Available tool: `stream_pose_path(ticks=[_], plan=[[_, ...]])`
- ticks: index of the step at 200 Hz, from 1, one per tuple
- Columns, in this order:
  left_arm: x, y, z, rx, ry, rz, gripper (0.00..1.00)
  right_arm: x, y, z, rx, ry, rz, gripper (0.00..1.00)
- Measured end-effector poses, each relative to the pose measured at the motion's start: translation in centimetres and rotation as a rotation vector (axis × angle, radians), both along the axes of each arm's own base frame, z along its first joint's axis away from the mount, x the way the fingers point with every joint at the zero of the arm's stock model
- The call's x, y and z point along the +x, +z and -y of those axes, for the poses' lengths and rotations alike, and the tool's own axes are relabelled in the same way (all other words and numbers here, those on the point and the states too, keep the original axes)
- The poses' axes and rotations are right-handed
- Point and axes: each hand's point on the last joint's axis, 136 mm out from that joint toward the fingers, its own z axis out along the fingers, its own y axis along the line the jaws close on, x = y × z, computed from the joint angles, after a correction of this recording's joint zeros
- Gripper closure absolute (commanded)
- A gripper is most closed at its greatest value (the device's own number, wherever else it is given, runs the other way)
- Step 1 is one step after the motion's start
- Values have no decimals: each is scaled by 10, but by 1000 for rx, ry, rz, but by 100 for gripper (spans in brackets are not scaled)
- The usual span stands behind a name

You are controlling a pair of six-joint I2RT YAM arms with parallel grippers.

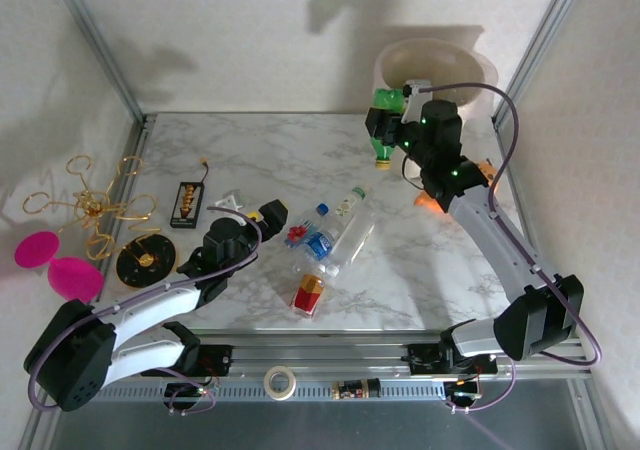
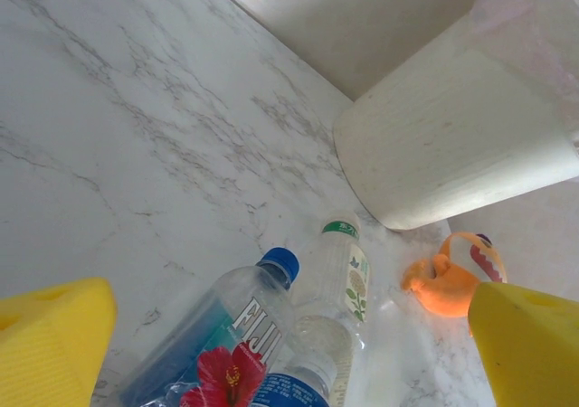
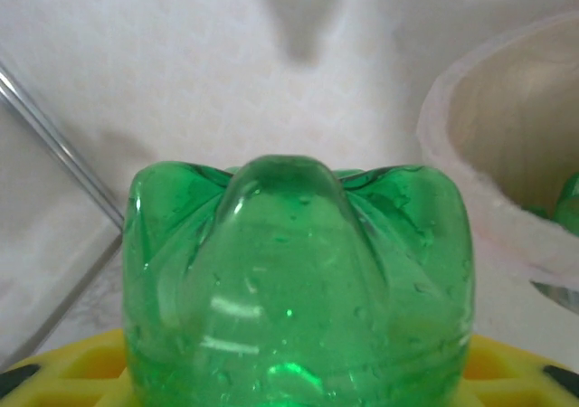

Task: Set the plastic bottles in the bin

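Note:
The green plastic bottle (image 1: 387,99) still hangs outside the bin, so my right gripper will carry it outward past the bin's rim and over the bin's opening (image 1: 437,63) to release it.
My right gripper (image 1: 385,125) is shut on a green plastic bottle (image 1: 387,99), held above the table just left of the cream-white bin (image 1: 435,65). In the right wrist view the green bottle's base (image 3: 298,280) rises between my yellow fingers (image 3: 72,371), with the bin's rim (image 3: 470,154) to the right and something green (image 3: 568,203) inside it. My left gripper (image 1: 270,215) stands open beside clear bottles (image 1: 335,235) lying mid-table. Its wrist view shows a blue-capped Fiji bottle (image 2: 226,335), a green-labelled clear bottle (image 2: 344,280) and a blue-labelled one (image 2: 298,389). A toy box of french fries (image 1: 308,295) lies nearer the front edge.
An orange toy (image 1: 428,202) sits under the right arm, seen also as the toy (image 2: 448,280) by the bin's wall (image 2: 452,145). A gold wire ornament (image 1: 95,205), pink discs (image 1: 55,265) and a small black tray (image 1: 187,202) sit at the left. A tape roll (image 1: 281,380) lies on the front rail.

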Motion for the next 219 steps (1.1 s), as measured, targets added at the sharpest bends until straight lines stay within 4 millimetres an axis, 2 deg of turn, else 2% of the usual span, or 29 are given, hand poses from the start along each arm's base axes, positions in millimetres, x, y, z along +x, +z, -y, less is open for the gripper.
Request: stream_pose_path(ticks=[6, 18, 41, 64, 86, 118, 157, 188, 219], plan=[[-1, -1, -2, 5, 4, -1, 0, 5, 5, 1, -1, 4, -8, 53], [-4, -3, -7, 16, 16, 0, 0, 28, 32, 7, 17, -16, 40, 53], [-8, -4, -13, 26, 35, 4, 0, 65, 69, 39, 41, -99, 118, 54], [-10, -4, -18, 37, 49, 7, 0, 87, 91, 68, 61, -168, 159, 53], [-12, -4, -20, 49, 49, 10, 0, 107, 97, 89, 79, -220, 173, 53], [-14, -2, -25, 57, 58, 19, 0, 133, 82, 119, 107, -290, 141, 54], [-16, 1, -30, 61, 73, 26, 0, 168, 44, 152, 139, -363, 66, 53], [-19, 3, -35, 59, 84, 32, 0, 187, 10, 156, 140, -376, 1, 49], [-23, 2, -38, 62, 91, 31, 0, 197, -5, 154, 141, -378, -35, 40]])
